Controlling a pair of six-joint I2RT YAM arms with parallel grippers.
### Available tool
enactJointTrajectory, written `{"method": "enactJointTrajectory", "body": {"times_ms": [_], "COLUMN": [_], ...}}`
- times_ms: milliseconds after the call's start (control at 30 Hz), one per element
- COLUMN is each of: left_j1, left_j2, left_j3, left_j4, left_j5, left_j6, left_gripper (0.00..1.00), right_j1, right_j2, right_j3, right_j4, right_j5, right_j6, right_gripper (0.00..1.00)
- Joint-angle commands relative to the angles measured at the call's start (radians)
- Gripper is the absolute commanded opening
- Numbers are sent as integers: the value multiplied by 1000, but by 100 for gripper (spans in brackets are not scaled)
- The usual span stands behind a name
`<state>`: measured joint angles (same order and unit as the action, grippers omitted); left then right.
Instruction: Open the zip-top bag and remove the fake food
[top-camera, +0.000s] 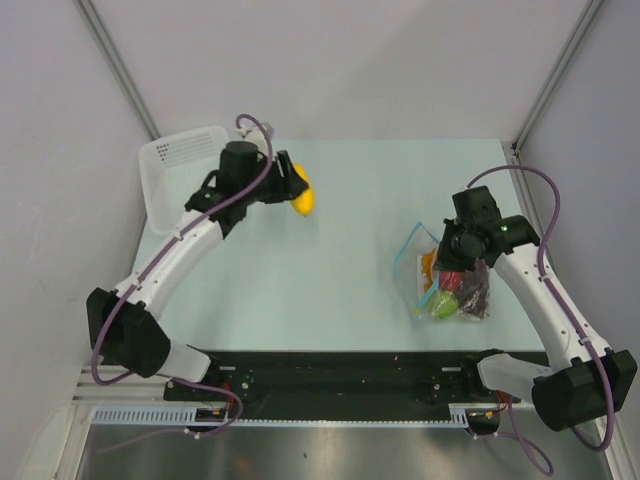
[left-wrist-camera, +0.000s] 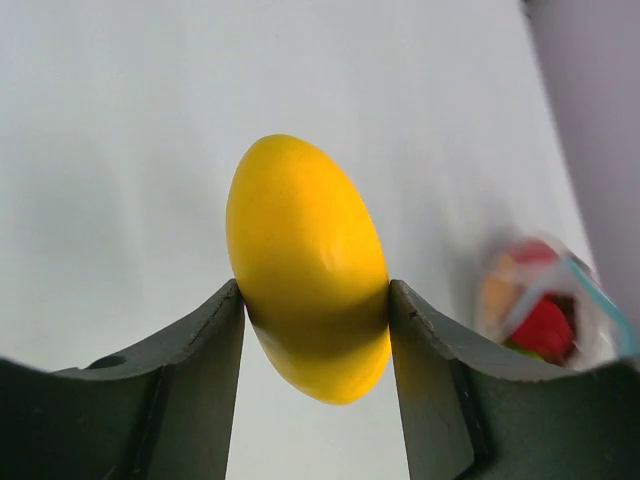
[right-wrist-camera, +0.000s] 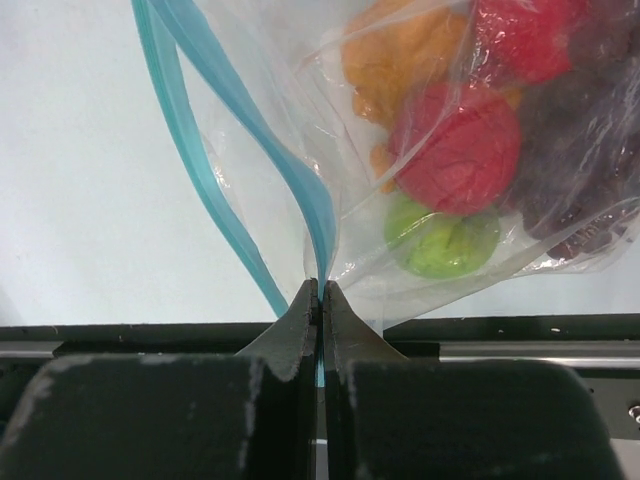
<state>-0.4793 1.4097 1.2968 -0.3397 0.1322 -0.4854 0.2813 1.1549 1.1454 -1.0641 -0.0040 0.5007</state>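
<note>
My left gripper swings to the left in the top view next, over the basket's inside, since the yellow piece (top-camera: 304, 200) hangs beside the basket.
My left gripper (left-wrist-camera: 315, 300) is shut on a smooth yellow piece of fake food (left-wrist-camera: 305, 265), held above the table at the back left beside the basket; in the top view the yellow piece (top-camera: 304, 200) sticks out of the left gripper (top-camera: 293, 187). At the right, the clear zip-top bag (top-camera: 450, 280) has its blue-teal mouth spread open. My right gripper (right-wrist-camera: 320, 290) is shut on one side of the zip strip (right-wrist-camera: 300, 195). Inside the bag lie red fruits (right-wrist-camera: 455, 150), a green fruit (right-wrist-camera: 445, 240), an orange piece (right-wrist-camera: 395, 55) and dark purple grapes (right-wrist-camera: 570, 140).
A white perforated basket (top-camera: 165, 170) stands at the back left corner of the pale table (top-camera: 340, 290). Grey walls with metal posts close in the back and both sides. A black rail (top-camera: 340, 385) with the arm bases runs along the near edge.
</note>
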Motion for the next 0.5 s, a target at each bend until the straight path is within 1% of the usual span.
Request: {"method": "enactJointTrajectory", "body": {"times_ms": [0, 67, 100, 167, 200, 267, 300, 333, 400, 433, 467], "left_j1": [193, 261, 330, 390, 440, 476, 525, 534, 550, 553, 556], "left_j2": [69, 110, 150, 195, 245, 302, 334, 385, 438, 495, 518], "left_j3": [85, 137, 154, 183, 196, 251, 269, 288, 349, 373, 421], "left_j4": [-68, -81, -87, -72, -55, -59, -68, -73, -99, -116, -151], "left_j5": [-83, -106, -97, -76, -63, -46, -33, -37, -55, -62, -69], "left_j6": [103, 114, 107, 100, 93, 77, 67, 68, 87, 90, 94], "left_gripper": [0, 0, 0, 0, 0, 0, 0, 0, 0, 0, 0], "right_j1": [-1, -1, 1, 2, 4, 1, -1, -1, -16, -27, -37], "right_j2": [0, 11, 14, 28, 31, 40, 46, 48, 49, 49, 49], "right_j3": [2, 2, 2, 2, 2, 2, 4, 2, 2, 4, 4], "right_j4": [29, 42, 47, 53, 56, 67, 69, 73, 90, 95, 108], "right_j5": [-63, -83, -105, -113, -114, -120, -120, -120, -135, -143, -163], "right_j6": [-43, -48, -57, -63, -74, -86, -91, -103, -109, -110, -111], "right_gripper": [0, 0, 0, 0, 0, 0, 0, 0, 0, 0, 0]}}
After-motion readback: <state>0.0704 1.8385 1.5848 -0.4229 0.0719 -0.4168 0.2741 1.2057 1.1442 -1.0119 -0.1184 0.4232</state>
